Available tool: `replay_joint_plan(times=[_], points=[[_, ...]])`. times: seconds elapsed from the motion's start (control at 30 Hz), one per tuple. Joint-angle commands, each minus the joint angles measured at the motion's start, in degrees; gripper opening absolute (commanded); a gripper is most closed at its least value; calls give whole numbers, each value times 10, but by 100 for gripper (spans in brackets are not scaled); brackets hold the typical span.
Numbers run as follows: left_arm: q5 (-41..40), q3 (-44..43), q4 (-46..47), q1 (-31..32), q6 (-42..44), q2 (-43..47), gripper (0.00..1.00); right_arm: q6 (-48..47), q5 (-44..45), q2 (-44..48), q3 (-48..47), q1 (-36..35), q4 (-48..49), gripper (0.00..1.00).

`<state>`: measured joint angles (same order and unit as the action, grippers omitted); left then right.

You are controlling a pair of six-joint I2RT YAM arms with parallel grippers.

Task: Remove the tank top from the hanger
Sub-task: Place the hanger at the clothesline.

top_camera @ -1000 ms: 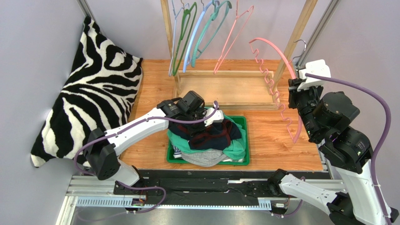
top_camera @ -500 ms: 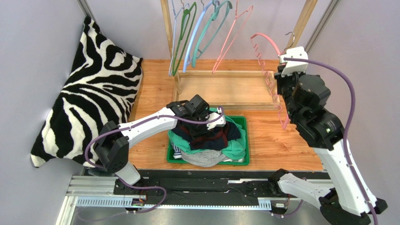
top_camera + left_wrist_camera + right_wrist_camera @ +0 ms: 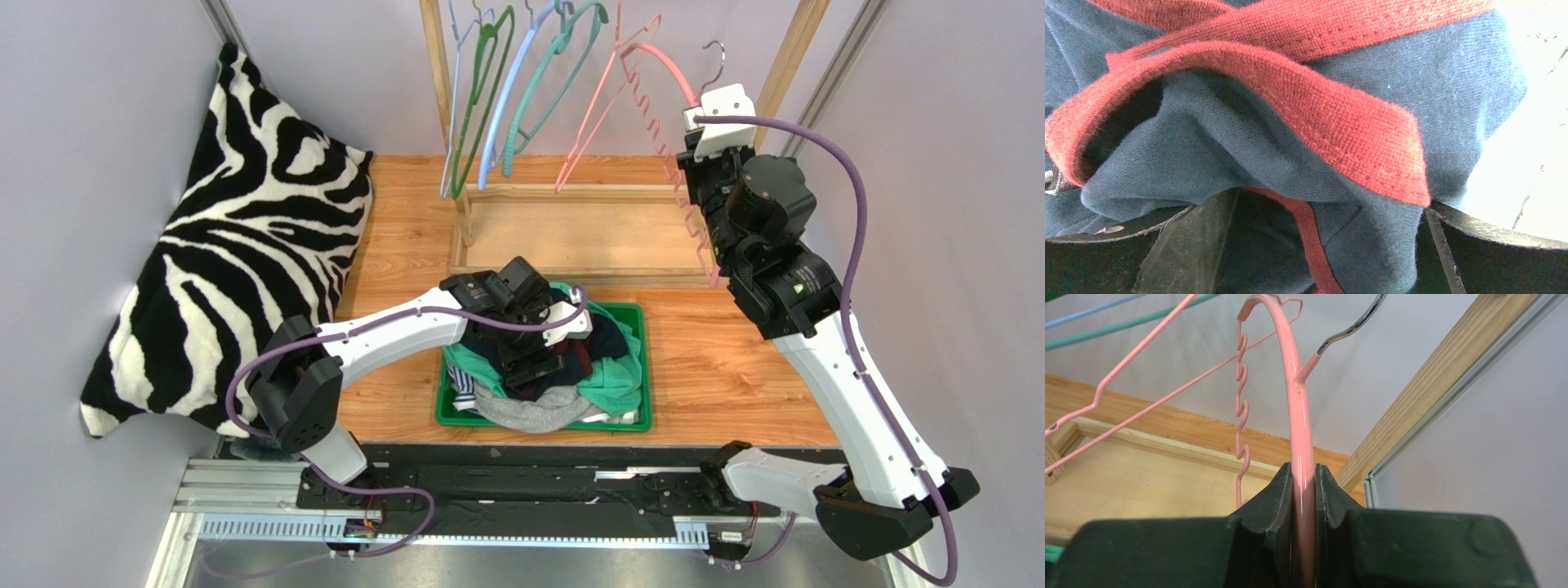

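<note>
My right gripper holds the hanger, and the post stands outward of my gripper. It will move outward next to bring the hanger's hook onto the rack by the slanted wooden post [image 3: 794,49] [image 3: 1468,343], then let go of the hanger.
The tank top [image 3: 555,357], navy with red trim, lies crumpled on the clothes pile in the green bin [image 3: 634,321]. It fills the left wrist view as bunched cloth [image 3: 1290,141]. My left gripper [image 3: 537,353] is low over the pile and open; its dark fingers [image 3: 1183,248] stand wide apart with the cloth loose between them [image 3: 1312,257]. The pink hanger [image 3: 689,184] is bare and raised at the back right beside the rack. My right gripper [image 3: 699,150] is shut on its pink bar [image 3: 1293,386], which runs up between the pads [image 3: 1303,478] to the metal hook.
A wooden rack [image 3: 433,74] at the back carries several coloured hangers [image 3: 528,74] over a wooden base frame [image 3: 577,233]. A zebra-print pillow [image 3: 233,245] leans against the left wall. A slanted wooden post [image 3: 785,61] stands just right of the raised hanger.
My left gripper has opened and let the tank top drop onto the pile in the bin. My right arm has carried the pink hanger back toward the rack.
</note>
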<state>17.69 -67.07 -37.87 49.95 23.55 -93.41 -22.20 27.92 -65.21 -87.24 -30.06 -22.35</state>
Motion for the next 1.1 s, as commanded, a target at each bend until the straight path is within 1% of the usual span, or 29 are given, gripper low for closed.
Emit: replay_joint_plan(times=[0.0,0.1,0.13,0.2,0.23,0.27,0.33,0.37,0.4,0.43,0.47,0.53,0.57,0.63,0.7,0.77,0.83,0.87,0.9,0.97,1.0,1.07], points=[[-79,60,-48,-14,-19,-59,97,-63,-14,3,-35,1,101,0],[-72,41,-69,-14,-24,-28,97,-75,-7,-7,-50,2,101,0],[-69,30,-102,-14,-23,-8,97,-84,-5,-10,-62,2,102,0],[-57,-16,-140,-14,-17,14,98,-96,7,-19,-76,2,103,0],[-54,-34,-182,-14,-16,33,98,-108,15,-25,-95,2,100,0],[-44,-77,-205,-14,-12,44,98,-110,21,-32,-107,2,95,0],[-28,-117,-264,-14,0,70,98,-115,33,-45,-126,2,79,0],[-12,-157,-284,-14,11,78,98,-116,36,-47,-140,2,75,0],[0,-177,-302,-14,18,84,98,-119,46,-53,-144,2,71,0],[13,-195,-342,-14,25,95,98,-121,52,-55,-147,3,68,0],[35,-231,-360,-14,40,99,98,-127,57,-56,-147,3,67,0],[51,-264,-415,-14,56,107,99,-129,65,-58,-146,6,67,0],[62,-293,-431,-14,69,109,99,-128,69,-59,-145,10,68,0],[71,-321,-471,-14,81,117,99,-118,74,-63,-141,22,71,0],[79,-354,-491,-14,95,124,99,-112,78,-66,-135,38,75,0],[74,-382,-495,-14,101,138,99,-107,80,-65,-125,49,90,0],[60,-398,-483,-14,103,158,99,-93,63,-65,-116,76,100,0],[31,-405,-468,-14,99,167,99,-85,52,-70,-115,86,101,0],[15,-404,-429,-14,96,178,99,-76,28,-75,-116,110,102,0],[-34,-385,-380,-14,92,218,99,-51,8,-95,-130,127,102,0],[-42,-387,-361,-16,93,227,99,-41,-13,-103,-136,142,102,0],[-58,-408,-360,-21,81,220,99,-22,-35,-115,-145,152,107,0]])
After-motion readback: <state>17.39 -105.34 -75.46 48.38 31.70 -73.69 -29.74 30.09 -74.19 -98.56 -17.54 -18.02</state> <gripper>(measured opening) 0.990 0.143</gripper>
